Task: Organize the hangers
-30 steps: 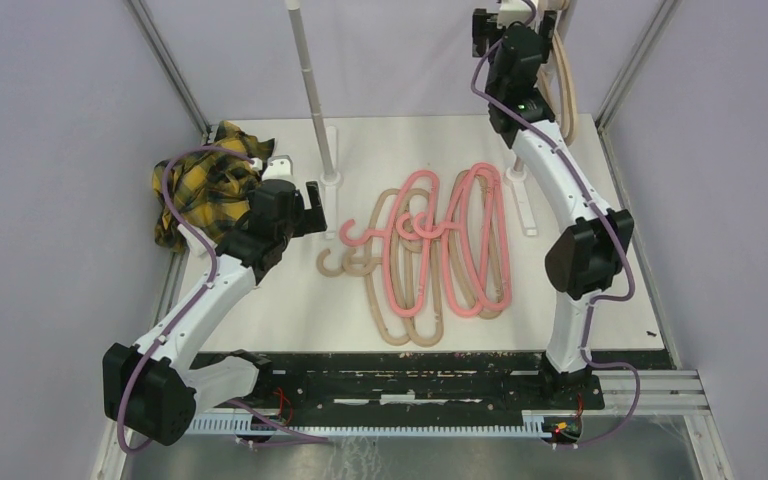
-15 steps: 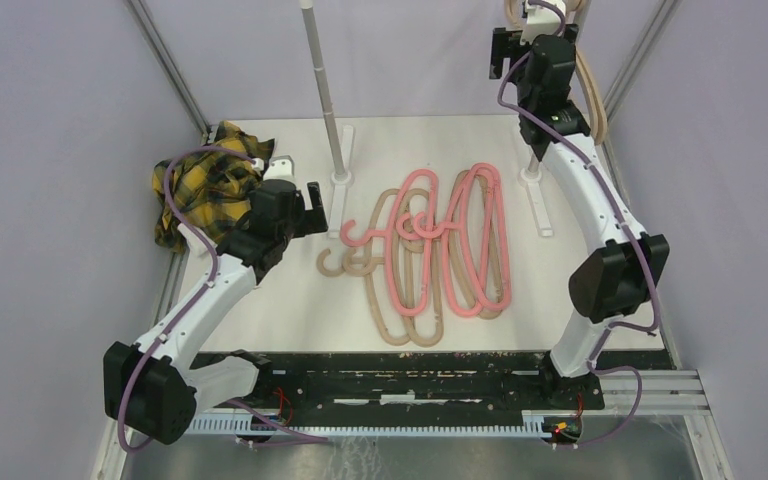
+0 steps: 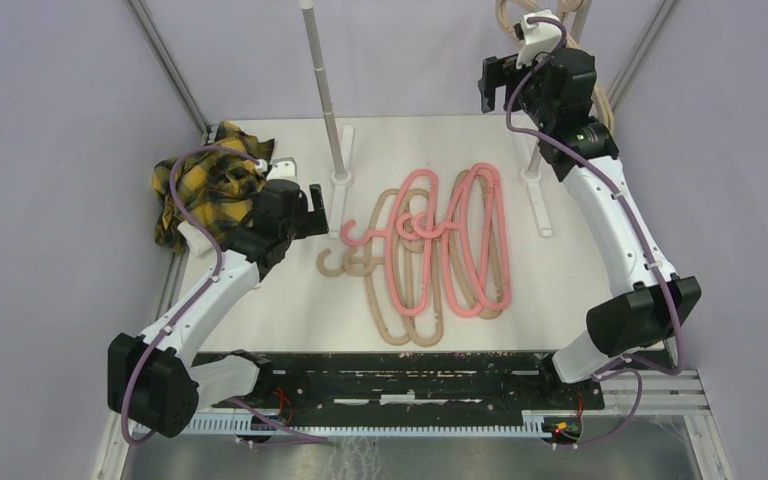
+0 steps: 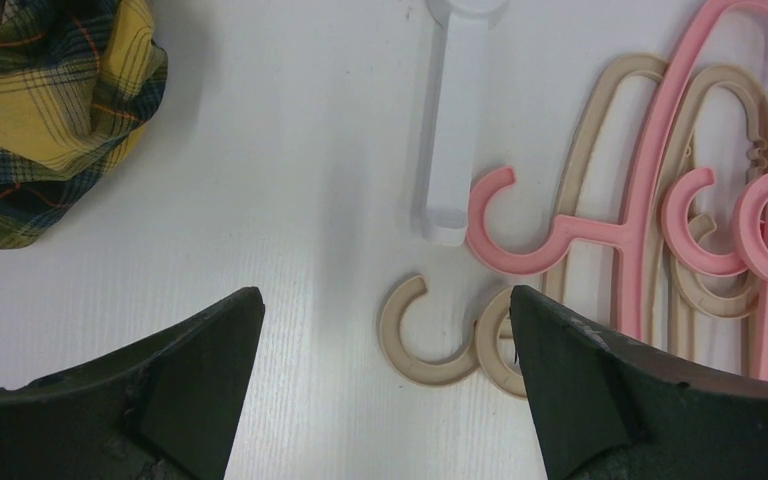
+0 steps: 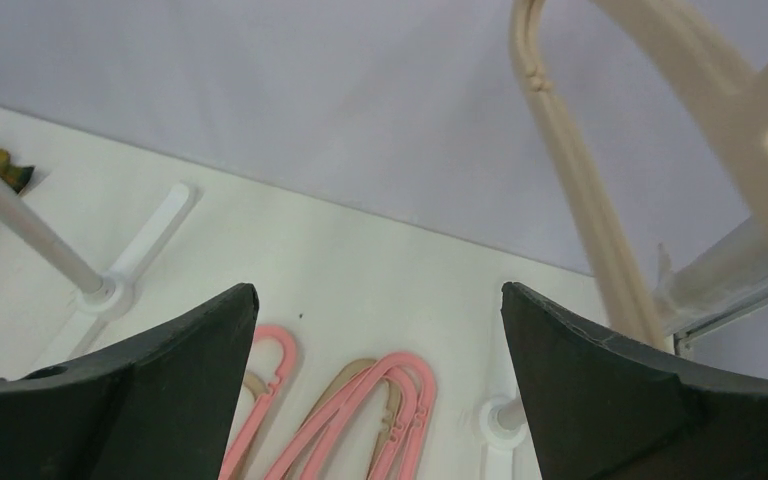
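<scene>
The pink hanger's hook-side bar is far below and nearer the robot's base, so my right gripper will go down and back onto it next.
Several pink hangers and beige hangers lie tangled flat in the middle of the white table, hooks pointing left. My left gripper hovers open just left of the hooks. In its wrist view the left gripper frames a beige hook, with a pink hook beyond. My right gripper is raised at the back right, open and holding nothing. Its wrist view shows the right gripper above the pink hangers, and a beige hanger hangs upright just to its right.
A yellow-black plaid cloth is bunched at the table's back left corner. A white rack stands at the back, with its left pole and flat feet. Purple walls and metal frame posts enclose the table.
The right arm has swung to the right and its elbow has moved outward, gripper staying open. The rack has shifted slightly right. The left arm has barely moved.
</scene>
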Controlling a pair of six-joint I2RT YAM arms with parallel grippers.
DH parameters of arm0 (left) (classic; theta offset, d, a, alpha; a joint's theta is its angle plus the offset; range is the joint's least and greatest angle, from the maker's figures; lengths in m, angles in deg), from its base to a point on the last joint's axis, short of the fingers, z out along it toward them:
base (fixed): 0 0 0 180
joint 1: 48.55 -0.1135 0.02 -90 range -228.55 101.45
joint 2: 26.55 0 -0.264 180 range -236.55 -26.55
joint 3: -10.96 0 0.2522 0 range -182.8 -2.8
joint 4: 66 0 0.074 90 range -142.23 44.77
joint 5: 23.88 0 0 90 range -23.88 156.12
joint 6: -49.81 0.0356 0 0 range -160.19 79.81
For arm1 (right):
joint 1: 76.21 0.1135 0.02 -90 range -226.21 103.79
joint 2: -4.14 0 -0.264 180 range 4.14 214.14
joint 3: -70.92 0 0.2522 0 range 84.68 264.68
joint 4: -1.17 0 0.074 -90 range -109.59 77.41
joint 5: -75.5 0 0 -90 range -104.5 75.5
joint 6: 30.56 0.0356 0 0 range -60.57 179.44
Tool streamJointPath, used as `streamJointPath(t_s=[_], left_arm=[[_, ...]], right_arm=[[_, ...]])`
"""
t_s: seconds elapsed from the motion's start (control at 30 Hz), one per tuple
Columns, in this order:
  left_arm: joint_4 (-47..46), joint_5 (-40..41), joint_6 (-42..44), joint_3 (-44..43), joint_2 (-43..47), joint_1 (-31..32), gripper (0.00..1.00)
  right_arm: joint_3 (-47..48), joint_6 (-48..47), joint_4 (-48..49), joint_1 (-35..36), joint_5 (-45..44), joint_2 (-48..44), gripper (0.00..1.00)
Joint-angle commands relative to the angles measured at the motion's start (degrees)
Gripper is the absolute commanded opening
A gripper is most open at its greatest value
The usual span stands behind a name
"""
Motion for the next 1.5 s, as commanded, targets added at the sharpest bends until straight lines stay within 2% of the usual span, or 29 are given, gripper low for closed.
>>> streamJointPath(t_s=[0.0,0.1,0.17,0.33,0.43,0.53,0.67,0.87,1.07,1.23,1.47], left_arm=[[-0.85,1.46,1.23,-1.79,-0.47,-0.29,1.0],[-0.6,1.61,1.16,-1.76,-0.61,-0.28,1.0],[-0.39,1.78,1.14,-1.94,-0.79,-0.28,1.0],[0.1,1.57,1.05,-2.34,-1.51,-0.28,1.0],[0.35,1.15,0.96,-2.45,-1.6,-0.27,1.0],[0.42,1.14,1.02,-2.34,-1.36,-0.27,1.0],[0.14,0.54,0.75,-2.16,-1.41,-0.27,1.0],[-0.28,-0.85,0.57,-2.64,-2.06,-0.27,1.0],[-0.32,-0.6,0.7,-2.14,-0.81,-0.27,1.0],[0.01,-0.66,0.96,-2.1,-0.28,-0.29,1.0],[0.29,-0.17,1.18,-2.04,0.13,-0.27,1.0]], right_arm=[[-3.08,0.39,-4.11,2.41,3.5,-3.49,1.0],[-7.0,-0.34,-6.62,7.64,0.01,-5.45,0.98],[-10.94,-0.29,-7.86,14.09,-3.84,-7.1,0.97],[-26.27,5.58,-5.84,24.56,-9.92,-9.93,0.91],[-34.34,9.49,-4.71,25.82,-12.63,-11.18,0.85],[-38.47,11.46,-7.83,25.87,-18.03,-12.39,0.79],[-42.75,14.9,-11.05,25.59,-27.89,-14.68,0.81],[-45.61,16.31,-12.64,24.16,-23.7,-11.85,0.81],[-50.2,19.93,-9.05,19.78,-18.1,-9.25,0.78],[-51.74,20.25,-5.31,16.53,-12.31,-5.84,0.71],[-50.21,20.25,-4.78,16.27,-8.91,-2.68,0.64]])
